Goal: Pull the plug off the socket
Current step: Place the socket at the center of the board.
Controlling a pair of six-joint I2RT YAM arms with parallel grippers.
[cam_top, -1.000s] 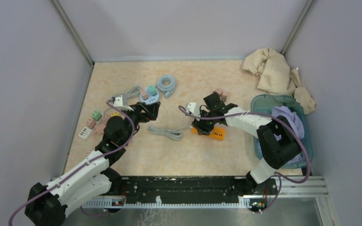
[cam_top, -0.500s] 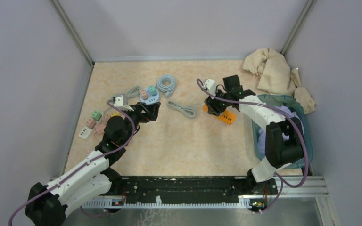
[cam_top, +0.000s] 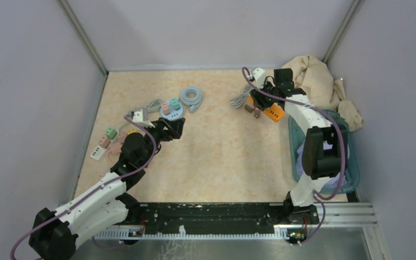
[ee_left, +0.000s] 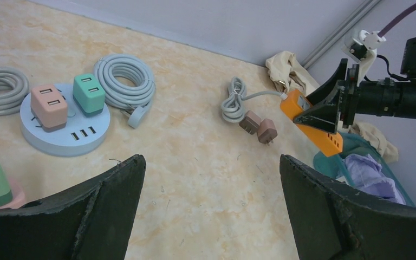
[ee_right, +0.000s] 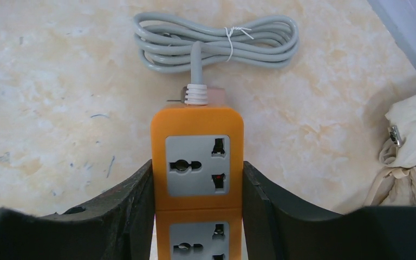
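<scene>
The plugless orange socket strip goes down and rightward in the top view next. My right gripper releases it there, as bare tabletop lies below beside the basket.
The orange socket strip (ee_right: 197, 124) sits between the fingers of my right gripper (ee_right: 197, 216), which is shut on its sides. The two outlets I can see on it hold no plug. From above, the orange socket strip (cam_top: 274, 112) and the right gripper (cam_top: 264, 103) are at the back right, just above the table. The strip's tied grey cable (ee_right: 216, 40) lies on the table ahead of it. Two brown plugs (ee_left: 258, 126) lie loose beside that cable. My left gripper (ee_left: 211, 160) hangs open over bare table at the left centre, nothing between its fingers.
A round blue socket hub (ee_left: 65, 135) carries a pink adapter (ee_left: 49, 105) and a green one (ee_left: 88, 93), next to a grey cable coil (ee_left: 124, 81). A teal basket (cam_top: 352, 179) of clothes and a beige cloth (cam_top: 314, 81) crowd the right side. Small adapters (cam_top: 105, 138) lie far left.
My right arm has carried the orange strip and its cable from the middle of the table to the back right. The left arm has stayed still.
</scene>
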